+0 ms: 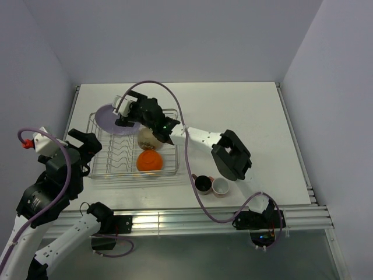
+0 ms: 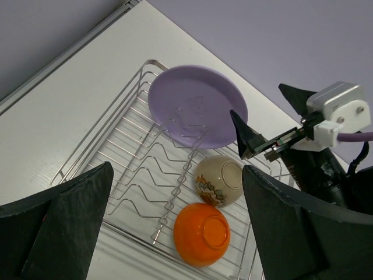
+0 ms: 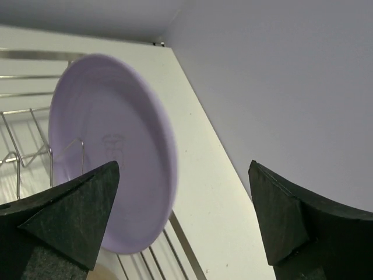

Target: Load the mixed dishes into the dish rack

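Note:
My right gripper goes back and right in the top view, onto the pink cup's rim [image 1: 228, 186] next.
The dish rack [image 1: 114, 158] lies at the table's left. The lilac plate [image 1: 108, 120] stands tilted in its far left corner. The beige bowl [image 1: 147, 139] and the orange bowl [image 1: 150, 161] lie upside down at the rack's right side. My right gripper [image 1: 123, 116] is open beside the plate's right rim, holding nothing. In the right wrist view the plate [image 3: 111, 146] has its rim between the wide jaws of that gripper [image 3: 183, 169]. My left gripper [image 1: 87, 149] is open and empty over the rack's left edge. The dark cup [image 1: 203, 184] and the pink cup [image 1: 220, 187] stand on the table right of the rack.
The left wrist view shows the plate [image 2: 195, 111], the beige bowl [image 2: 218, 179], the orange bowl [image 2: 202, 233], bare prong rows [image 2: 134, 169] and the right gripper [image 2: 268, 116]. The right arm reaches across the rack's far right corner. Walls close in the table's far side and both ends.

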### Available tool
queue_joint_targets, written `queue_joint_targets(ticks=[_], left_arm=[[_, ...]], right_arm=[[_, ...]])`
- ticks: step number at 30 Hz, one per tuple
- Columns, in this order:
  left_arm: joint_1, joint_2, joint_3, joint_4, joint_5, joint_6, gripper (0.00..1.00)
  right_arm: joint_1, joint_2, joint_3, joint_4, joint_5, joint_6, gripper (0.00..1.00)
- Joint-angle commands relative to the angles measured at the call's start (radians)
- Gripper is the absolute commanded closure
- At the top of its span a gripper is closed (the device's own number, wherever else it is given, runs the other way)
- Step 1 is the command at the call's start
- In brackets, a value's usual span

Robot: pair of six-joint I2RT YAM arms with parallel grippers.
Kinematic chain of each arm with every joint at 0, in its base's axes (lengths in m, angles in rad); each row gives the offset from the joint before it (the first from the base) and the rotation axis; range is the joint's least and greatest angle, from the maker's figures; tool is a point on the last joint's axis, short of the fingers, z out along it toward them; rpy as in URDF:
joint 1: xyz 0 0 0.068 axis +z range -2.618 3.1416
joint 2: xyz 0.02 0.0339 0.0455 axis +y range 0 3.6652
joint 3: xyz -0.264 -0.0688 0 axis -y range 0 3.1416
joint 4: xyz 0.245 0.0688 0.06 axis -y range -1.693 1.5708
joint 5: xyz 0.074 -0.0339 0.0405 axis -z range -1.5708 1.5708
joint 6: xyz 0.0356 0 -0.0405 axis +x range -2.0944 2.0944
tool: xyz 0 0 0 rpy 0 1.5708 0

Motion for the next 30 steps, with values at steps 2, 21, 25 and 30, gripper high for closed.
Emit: queue_joint_targets(ticks=[2,21,25,30], left_arm=[[0.003,-0.007,0.028,0.021,0.032,0.007,0.01],[0.001,0.097,-0.004,0.151,0.553,0.055,0.03],[0.001,0.151,-0.085,0.248,0.754,0.012,0.07],[0.0,0.148,-0.18,0.369,0.897,-0.045,0.09]], right_arm=[[-0.005,-0.007,0.083,0.016,0.037,0.075,0.0],[-0.03,-0.688,-0.213,-0.899,0.705,1.11,0.01],[-0.024,-0.765,-0.329,-1.249,0.553,1.358,0.11],[-0.021,-0.998,-0.661,-1.262,0.498,1.533,0.14]])
